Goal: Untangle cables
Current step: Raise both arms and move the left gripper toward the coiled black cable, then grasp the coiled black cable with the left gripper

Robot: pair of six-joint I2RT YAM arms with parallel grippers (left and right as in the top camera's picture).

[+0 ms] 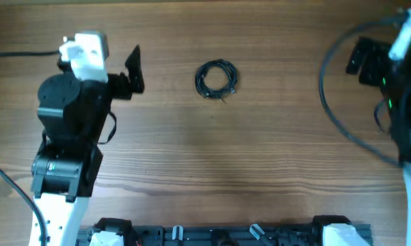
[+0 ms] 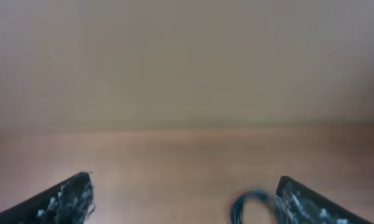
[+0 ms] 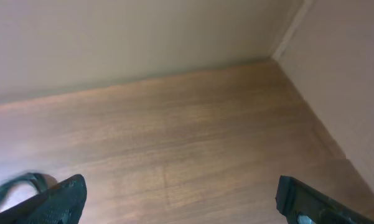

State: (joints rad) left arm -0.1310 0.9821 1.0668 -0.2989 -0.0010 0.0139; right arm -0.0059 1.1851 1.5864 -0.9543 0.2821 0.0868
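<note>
My left gripper is to tilt downward next, and then it needs to move toward the coil and go down to its closest side (image 1: 202, 83) (image 2: 237, 211).
The cables (image 1: 217, 77) lie as one small black coiled bundle on the wooden table, a little beyond its middle. My left gripper (image 1: 137, 68) hovers to the left of the bundle, open, with bare wood between its fingers. In the left wrist view the cables (image 2: 249, 206) show as a blurred loop just inside the right finger (image 2: 305, 204), and the left gripper (image 2: 183, 190) holds nothing. My right gripper (image 1: 361, 60) stands far to the right of the bundle. It is open and empty in the right wrist view (image 3: 177, 193).
A thick black arm wire (image 1: 326, 102) arcs over the table at the right. A dark loop (image 3: 15, 186) shows at the lower left of the right wrist view; what it is cannot be told. Walls meet in a corner (image 3: 277, 56) beyond the table.
</note>
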